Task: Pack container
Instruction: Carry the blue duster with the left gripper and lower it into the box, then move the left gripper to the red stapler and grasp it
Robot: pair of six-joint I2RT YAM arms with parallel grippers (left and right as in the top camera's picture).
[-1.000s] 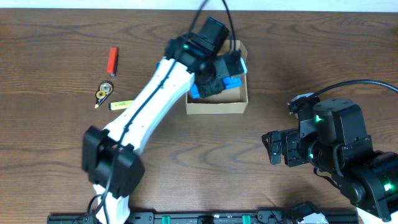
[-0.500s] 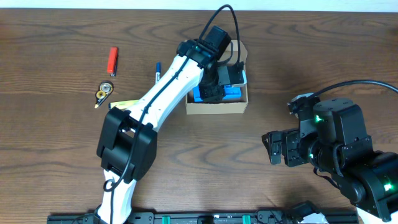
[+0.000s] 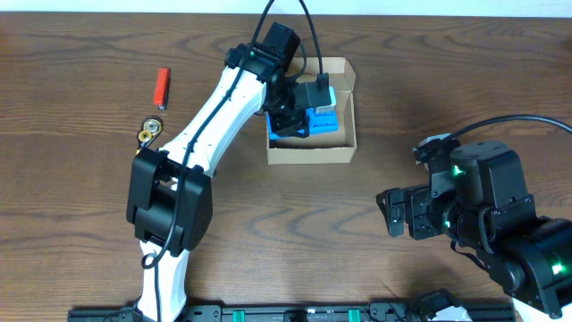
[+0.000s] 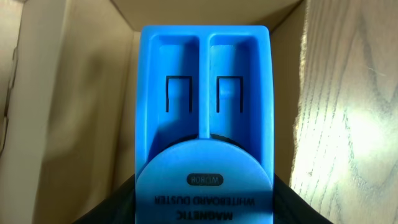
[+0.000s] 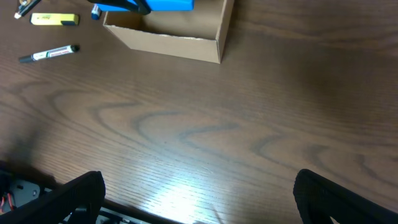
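The blue duster is hanging between my fingers over the open box, so my left gripper should next go down a little toward the bottom of the box and release the duster.
The container is a tan cardboard box standing open at the back middle of the table. Above it is a blue magnetic whiteboard duster, and my left gripper is shut on it from the left. In the left wrist view the duster fills the frame, a black finger presses each side, and the box wall lies beyond. My right gripper hovers open over bare wood at the right. From the right wrist view the box is far off.
A red lighter and a small round tape roll lie at the left. A yellow highlighter and a marker lie left of the box. My left arm stretches diagonally across the table's left half.
My left arm has swung its elbow leftward, now covering the highlighter and pen from above. The duster has moved left and is still held up in my left gripper, at the box's left side. The right arm has not moved.
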